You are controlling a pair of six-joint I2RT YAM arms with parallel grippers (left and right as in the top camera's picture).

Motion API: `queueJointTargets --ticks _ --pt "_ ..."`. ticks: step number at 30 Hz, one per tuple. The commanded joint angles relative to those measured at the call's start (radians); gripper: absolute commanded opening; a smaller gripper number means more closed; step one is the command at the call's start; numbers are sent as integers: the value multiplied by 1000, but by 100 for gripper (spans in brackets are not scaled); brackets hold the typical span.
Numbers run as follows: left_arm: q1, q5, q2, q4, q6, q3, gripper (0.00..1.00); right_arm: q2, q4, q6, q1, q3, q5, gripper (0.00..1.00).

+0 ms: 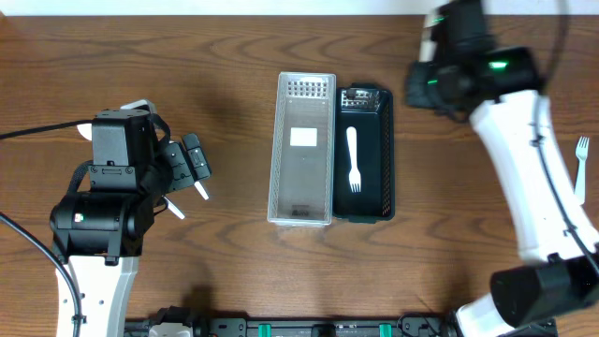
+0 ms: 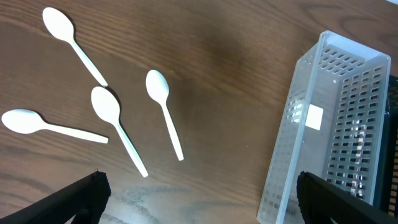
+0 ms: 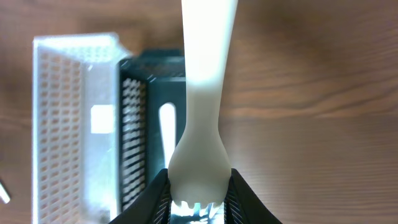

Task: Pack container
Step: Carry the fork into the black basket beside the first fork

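Note:
I will move my right gripper over the black basket next and then lower its fork beside the lying fork, where the black basket's bottom away from the clear basket (image 3: 181, 114) is empty.
A clear slotted basket (image 1: 302, 148) and a black slotted basket (image 1: 365, 211) stand side by side at the table's middle. One white fork (image 1: 354, 159) lies in the black basket. My right gripper (image 3: 198, 194) is shut on the head of another white fork (image 3: 204, 93), whose handle points away from the jaws; it hangs beside the black basket's far right end (image 1: 430, 84). My left gripper (image 2: 199, 196) is open and holds nothing, hovering over bare wood left of the clear basket (image 2: 323, 137). Several white spoons (image 2: 163, 109) lie beyond it.
Another white fork (image 1: 581, 164) lies near the table's right edge. In the overhead view, ends of the spoons' handles (image 1: 201, 192) show from under the left arm. Cables run along the left side and the front edge.

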Motion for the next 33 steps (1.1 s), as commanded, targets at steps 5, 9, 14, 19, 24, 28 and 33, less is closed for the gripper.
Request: queueJointTargets --ticks 5,9,14,19,24,28,33 --pt "-2 -5 3 -8 17 20 98 184 -10 142 103 -4 40 1" --pt "-2 -5 3 -10 17 20 98 309 -27 142 138 -5 32 1" --pt "-2 -5 3 -10 17 20 98 400 -40 141 156 -5 13 1" --pt "-2 -5 3 -10 17 20 98 417 -37 128 162 -5 14 5" --pt "-2 -5 3 -10 17 20 98 414 -43 103 161 -5 12 12" --pt "-2 -5 3 -9 17 20 98 407 -69 95 161 -5 10 15" --pt "-2 -5 3 -9 17 20 98 359 -99 84 161 -5 11 45"
